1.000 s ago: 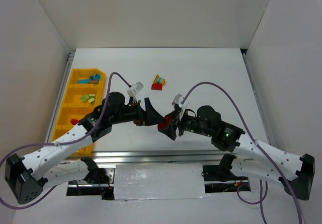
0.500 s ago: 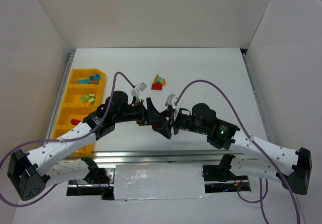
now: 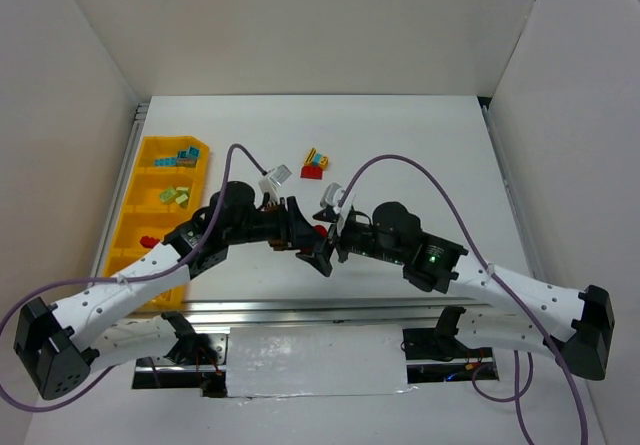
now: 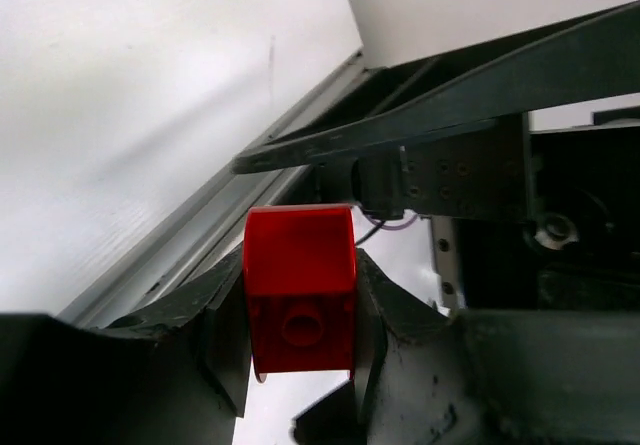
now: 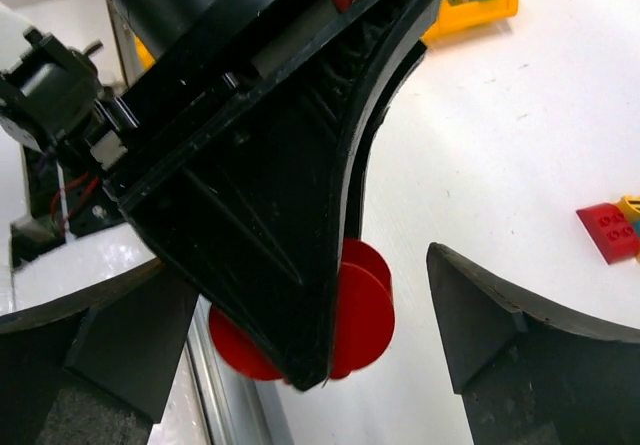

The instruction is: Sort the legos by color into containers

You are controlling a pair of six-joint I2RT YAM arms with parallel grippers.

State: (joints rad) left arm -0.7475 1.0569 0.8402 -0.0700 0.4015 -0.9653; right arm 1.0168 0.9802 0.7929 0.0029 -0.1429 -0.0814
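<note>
The left gripper swings left in the top view next, over that compartment (image 3: 149, 235), and releases its lego, since a red lego already lies in one container compartment.
A red lego (image 4: 300, 290) hangs above the table's near middle, and my left gripper (image 4: 300, 310) is shut on it, one finger pressed to each side. From above, the red lego (image 3: 318, 231) is a small patch between the two arms' tips. My right gripper (image 5: 310, 335) stands open around the left gripper's black finger (image 5: 270, 185) and the red lego (image 5: 365, 310), its own fingers (image 5: 490, 325) apart from the brick. The yellow-orange containers (image 3: 140, 165) lie at the left with teal legos (image 3: 185, 153), pale green legos (image 3: 175, 196) and a red lego (image 3: 148, 240) in separate compartments.
A clump of red, yellow and teal bricks (image 3: 317, 163) lies on the white table beyond the grippers; its red brick (image 5: 610, 230) shows at the right wrist view's edge. White walls enclose the table. A metal rail (image 3: 300, 310) runs along the near edge.
My left gripper has shut on the red lego, and my right gripper, which held it, has opened. Both arms have drawn together, the right one shifting left.
</note>
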